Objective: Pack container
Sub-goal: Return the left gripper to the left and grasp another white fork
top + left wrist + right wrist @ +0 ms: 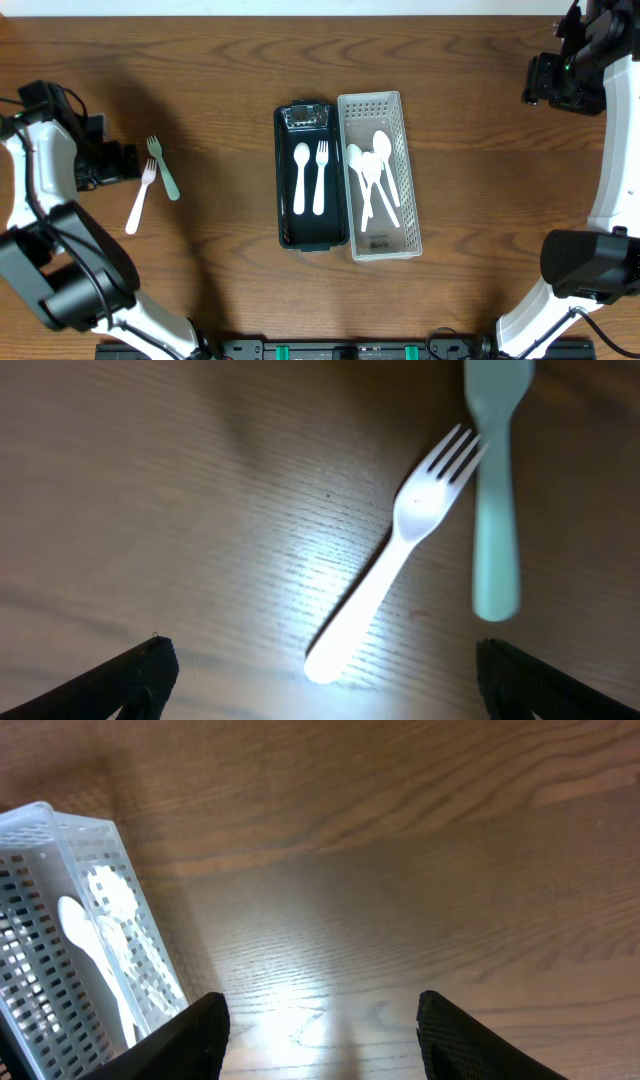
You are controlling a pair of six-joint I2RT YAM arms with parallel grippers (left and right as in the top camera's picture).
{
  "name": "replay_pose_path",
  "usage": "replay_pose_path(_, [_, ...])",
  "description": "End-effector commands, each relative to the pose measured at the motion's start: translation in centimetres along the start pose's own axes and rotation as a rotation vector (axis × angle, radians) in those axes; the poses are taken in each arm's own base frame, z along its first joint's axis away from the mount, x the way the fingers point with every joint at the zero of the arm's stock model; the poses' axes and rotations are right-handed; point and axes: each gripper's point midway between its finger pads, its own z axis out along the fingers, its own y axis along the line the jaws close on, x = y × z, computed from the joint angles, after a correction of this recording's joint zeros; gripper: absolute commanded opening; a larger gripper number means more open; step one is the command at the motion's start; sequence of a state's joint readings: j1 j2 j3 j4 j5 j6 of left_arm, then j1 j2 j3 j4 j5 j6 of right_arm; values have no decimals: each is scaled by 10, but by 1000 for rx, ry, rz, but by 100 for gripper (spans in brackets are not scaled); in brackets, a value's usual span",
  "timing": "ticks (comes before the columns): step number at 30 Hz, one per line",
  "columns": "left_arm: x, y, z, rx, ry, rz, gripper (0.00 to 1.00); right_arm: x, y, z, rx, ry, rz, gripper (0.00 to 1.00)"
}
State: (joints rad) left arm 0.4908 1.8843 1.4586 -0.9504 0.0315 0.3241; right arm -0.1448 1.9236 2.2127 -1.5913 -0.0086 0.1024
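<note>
My left gripper should move down first to get onto the white fork's neck (146,183) (401,544), where handle meets head, because the fork lies flat below its open fingers.
A dark green container (287,222) lies at the table's middle and holds a white spoon (301,178) and a white fork (321,176). A white perforated basket (410,215) next to it holds several white spoons (374,178); it also shows in the right wrist view (60,950). On the left lie a white fork (140,197) and a pale green fork (163,167), both also in the left wrist view, white (395,558) and green (495,500). My left gripper (325,675) is open just above the white fork's handle end. My right gripper (320,1030) is open and empty at the far right.
Light glares off the container's top end wall. Bare wooden table (200,60) lies around everything.
</note>
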Motion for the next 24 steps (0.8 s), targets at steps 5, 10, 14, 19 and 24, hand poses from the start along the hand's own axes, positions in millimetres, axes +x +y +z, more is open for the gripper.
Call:
replay_pose_path(5, [7,-4,44,44,95,170,98,0,1,1,-3,3,16,64])
replay_pose_path(10, [4,-4,61,48,104,191,98,0,1,1,-2,3,31,65])
replay_pose_path(14, [1,-3,67,47,96,217,98,0,1,1,-3,4,31,65])
replay_pose_path(19, [-1,-2,75,48,96,223,96,1,1,1,-2,8,38,66])
replay_pose_path(24, [2,-4,83,56,118,223,95,3,1,1,-1,14,38,66])
